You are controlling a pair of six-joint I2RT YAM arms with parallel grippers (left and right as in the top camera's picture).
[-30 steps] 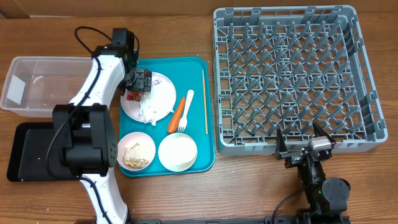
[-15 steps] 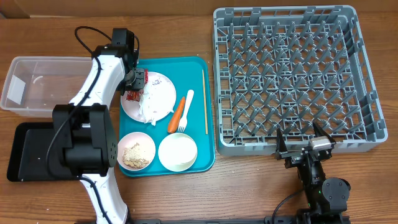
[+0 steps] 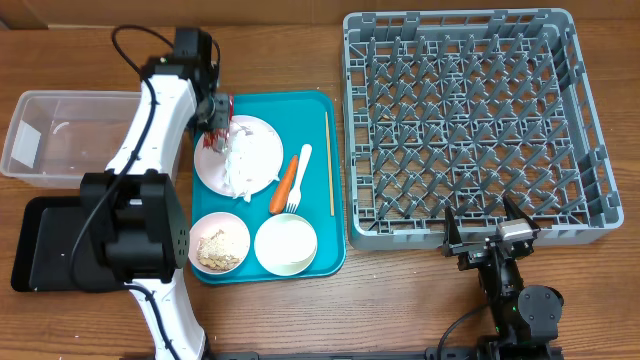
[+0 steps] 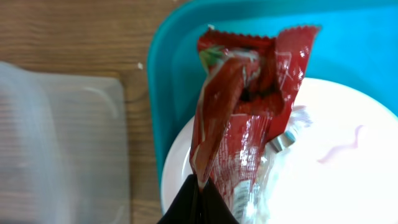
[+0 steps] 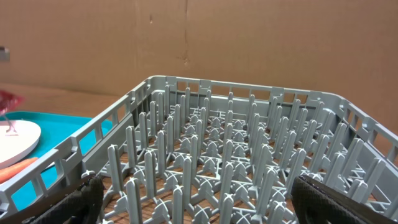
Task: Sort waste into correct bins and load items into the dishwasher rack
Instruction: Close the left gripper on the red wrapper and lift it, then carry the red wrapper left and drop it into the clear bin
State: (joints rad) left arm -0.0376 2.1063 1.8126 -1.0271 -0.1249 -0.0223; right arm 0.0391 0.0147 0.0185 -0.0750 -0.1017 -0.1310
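Observation:
The left gripper travels to the left in the overhead view next, over the clear tub's end (image 3: 66, 152) opposite the tray, and releases the wrapper, since that tub is empty.
My left gripper (image 4: 199, 184) is shut on the lower edge of the red snack wrapper (image 4: 249, 106), which hangs over the far left rim of the white plate (image 3: 255, 150). From above, that gripper (image 3: 213, 108) is at the teal tray's far left corner. Crumpled tissue (image 3: 238, 168) lies on the plate. The carrot (image 3: 286, 183), white fork (image 3: 298, 178) and chopsticks (image 3: 330, 165) lie on the tray. A bowl with rice scraps (image 3: 220, 244) and an empty bowl (image 3: 285, 243) sit at its front. My right gripper (image 3: 487, 232) stands open at the front edge of the grey rack (image 3: 470, 120).
The clear tub (image 3: 60, 130) stands left of the teal tray (image 3: 322, 105), with the black tray (image 3: 40, 245) in front of it. In the right wrist view the rack's upright pegs (image 5: 217, 155) fill the space ahead of the open fingers.
My left gripper has shut on the red wrapper and lifted it off the plate toward the tray's far left corner. The right arm has not moved.

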